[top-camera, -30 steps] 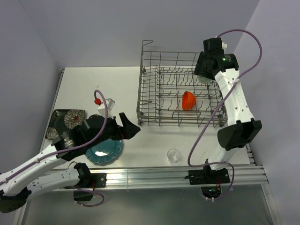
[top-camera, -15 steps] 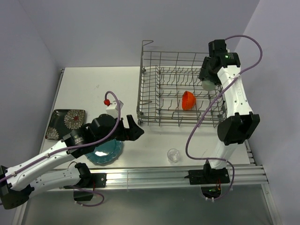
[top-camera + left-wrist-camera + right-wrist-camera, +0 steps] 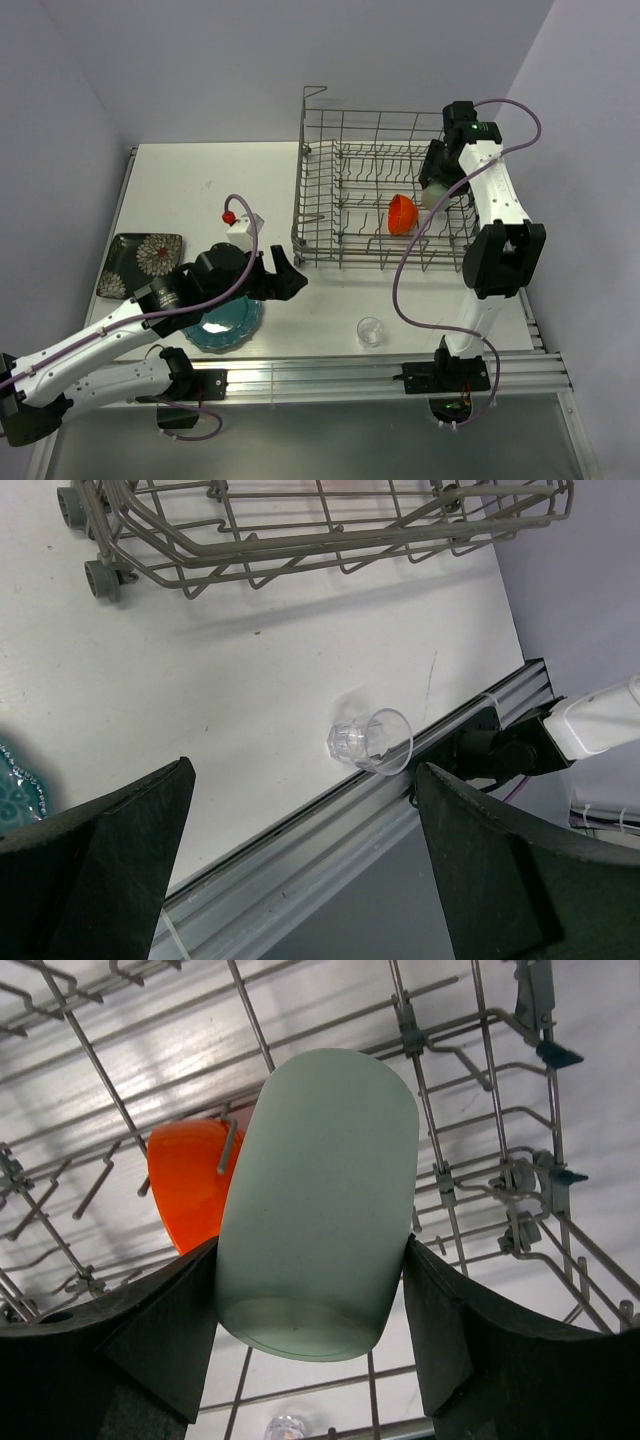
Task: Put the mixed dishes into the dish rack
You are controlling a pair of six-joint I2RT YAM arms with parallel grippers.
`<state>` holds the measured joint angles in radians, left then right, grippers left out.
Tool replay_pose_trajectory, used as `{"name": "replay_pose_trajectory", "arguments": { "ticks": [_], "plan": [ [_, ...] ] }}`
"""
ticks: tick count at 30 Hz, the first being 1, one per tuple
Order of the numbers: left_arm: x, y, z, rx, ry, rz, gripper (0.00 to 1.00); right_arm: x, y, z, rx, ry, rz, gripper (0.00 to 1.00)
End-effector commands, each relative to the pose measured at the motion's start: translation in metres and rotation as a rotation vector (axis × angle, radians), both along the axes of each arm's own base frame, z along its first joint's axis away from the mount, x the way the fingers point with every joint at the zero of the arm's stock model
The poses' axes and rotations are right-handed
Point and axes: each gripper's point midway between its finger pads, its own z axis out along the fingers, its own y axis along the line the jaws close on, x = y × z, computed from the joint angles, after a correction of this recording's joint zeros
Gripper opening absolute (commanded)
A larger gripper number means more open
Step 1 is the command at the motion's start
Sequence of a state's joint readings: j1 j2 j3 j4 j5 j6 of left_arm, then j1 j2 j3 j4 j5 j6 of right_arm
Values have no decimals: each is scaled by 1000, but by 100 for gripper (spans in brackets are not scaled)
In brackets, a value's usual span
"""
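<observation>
My right gripper should next lower the pale green cup into the rack [image 3: 340, 215] beside the orange-red bowl and open, as free wires of the rack are below.
The grey wire dish rack [image 3: 340, 215] stands at the back right, with the orange-red bowl [image 3: 401, 213] on edge among its tines. My right gripper [image 3: 437, 182] is shut on the pale green cup [image 3: 318, 1215], held over the rack's right side, beside the bowl [image 3: 190, 1195]. My left gripper [image 3: 283, 272] hangs open and empty over the table, left of the small clear glass [image 3: 370, 331]. That glass [image 3: 371, 742] stands upright near the front edge. The teal scalloped plate [image 3: 222, 325] is partly under the left arm. The black flowered plate [image 3: 142, 262] lies far left.
A metal rail [image 3: 350, 370] runs along the table's near edge. The rack's wheels [image 3: 100, 578] rest on the white tabletop. Walls close in at the back and on both sides. A mauve cable loops beside the right arm.
My right gripper has carried the cup down over the rack's right side. The left arm swung right in the first half second, then stayed put.
</observation>
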<state>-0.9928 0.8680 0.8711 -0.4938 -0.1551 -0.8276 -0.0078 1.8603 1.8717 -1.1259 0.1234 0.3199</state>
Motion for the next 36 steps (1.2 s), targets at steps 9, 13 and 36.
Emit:
{"name": "replay_pose_trajectory", "arguments": {
  "ticks": [9, 13, 36],
  "plan": [
    [6, -4, 1, 9, -35, -2, 99, 28, -16, -2, -2, -80, -10, 0],
    [6, -8, -4, 11, -20, -13, 99, 34, -17, -2, 5, -99, -12, 0],
    [-2, -56, -58, 62, 116, -147, 93, 58, -25, -10, 8, -98, -34, 100]
  ]
}}
